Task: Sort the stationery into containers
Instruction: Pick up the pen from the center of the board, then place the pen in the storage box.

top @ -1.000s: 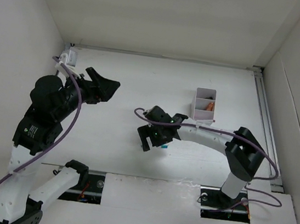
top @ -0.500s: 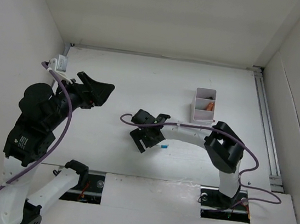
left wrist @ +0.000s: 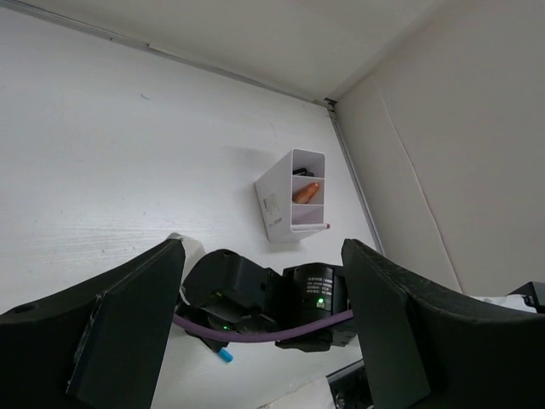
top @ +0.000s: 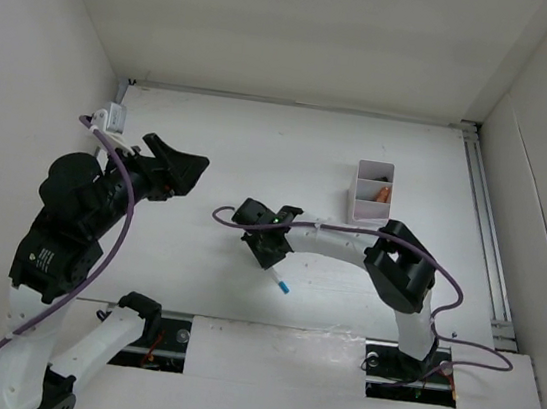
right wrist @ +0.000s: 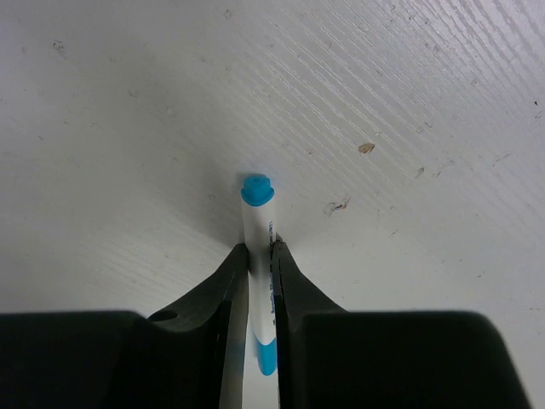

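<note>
The orange marker is in the container's middle section, so the robot's right gripper needs to carry the white marker up, outward and toward the container and let it go over the container's near section [top: 370, 212].
A white marker with a blue cap [right wrist: 258, 220] lies on the table, and my right gripper [right wrist: 260, 249] is shut on its barrel, fingertips down at the surface. From above, its blue end [top: 282, 287] sticks out toward the near edge below that gripper [top: 269, 254]. The white divided container [top: 373, 192] stands at the right back with an orange marker [top: 383, 193] in its middle compartment. My left gripper [top: 183, 167] hangs open and empty above the table's left side; its view shows the container [left wrist: 283, 204], the orange marker [left wrist: 305, 192] and the right wrist below.
A metal rail [top: 483, 222] runs along the table's right edge. White walls close in the left, back and right sides. The right arm's purple cable [top: 227, 211] loops beside its wrist.
My right gripper has slid left toward the table's middle and shut its jaws on the blue-capped marker. The left arm shifted slightly and stays open.
</note>
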Available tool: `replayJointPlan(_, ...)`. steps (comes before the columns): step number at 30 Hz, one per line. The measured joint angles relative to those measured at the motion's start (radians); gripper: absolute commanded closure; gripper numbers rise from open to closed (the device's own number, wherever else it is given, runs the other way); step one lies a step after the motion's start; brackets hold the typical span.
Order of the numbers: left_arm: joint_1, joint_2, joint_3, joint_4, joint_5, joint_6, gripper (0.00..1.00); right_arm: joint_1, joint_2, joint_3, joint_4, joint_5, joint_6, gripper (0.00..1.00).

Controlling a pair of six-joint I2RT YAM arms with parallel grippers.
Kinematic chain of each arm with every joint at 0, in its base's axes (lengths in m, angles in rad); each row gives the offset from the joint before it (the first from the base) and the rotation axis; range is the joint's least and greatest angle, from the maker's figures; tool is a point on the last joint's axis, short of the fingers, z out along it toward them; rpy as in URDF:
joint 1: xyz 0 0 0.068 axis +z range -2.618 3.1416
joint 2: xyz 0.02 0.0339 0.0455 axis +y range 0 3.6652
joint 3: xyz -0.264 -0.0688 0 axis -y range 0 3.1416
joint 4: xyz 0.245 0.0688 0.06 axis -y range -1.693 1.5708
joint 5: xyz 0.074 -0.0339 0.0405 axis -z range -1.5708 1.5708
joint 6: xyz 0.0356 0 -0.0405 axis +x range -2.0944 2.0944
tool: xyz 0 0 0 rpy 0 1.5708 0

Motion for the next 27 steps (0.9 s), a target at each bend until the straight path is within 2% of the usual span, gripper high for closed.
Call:
replayJointPlan(6,0.000,-0.008,-0.084,0.021,0.015,0.001,0.28,-0.014,-0.007,0.002,0.012,-0.004,0.048,1.00)
replayJointPlan(9,0.000,-0.006,-0.150,0.025,0.026,0.001,0.28,-0.069,-0.043,-0.003,0.069,-0.027,0.105,1.00)
replayJointPlan(13,0.000,-0.002,-0.229,0.035,0.057,0.001,0.28,-0.270,-0.248,-0.065,0.191,0.005,0.206,1.00)
replayJointPlan(18,0.000,0.006,-0.308,0.059,0.097,0.001,0.26,-0.573,-0.568,-0.182,0.388,0.142,0.319,1.00)
replayJointPlan(21,0.000,0.011,-0.336,0.076,0.112,0.001,0.24,-0.650,-0.693,-0.267,0.470,0.227,0.374,1.00)
replayJointPlan(24,0.000,0.014,-0.349,0.085,0.122,0.005,0.23,-0.684,-0.744,-0.360,0.523,0.300,0.425,1.00)
replayJointPlan(26,0.000,0.016,-0.356,0.090,0.125,0.006,0.20,-0.697,-0.748,-0.420,0.542,0.349,0.451,1.00)
replayJointPlan(27,0.000,0.019,-0.357,0.092,0.126,0.007,0.01,-0.702,-0.748,-0.449,0.543,0.373,0.465,1.00)
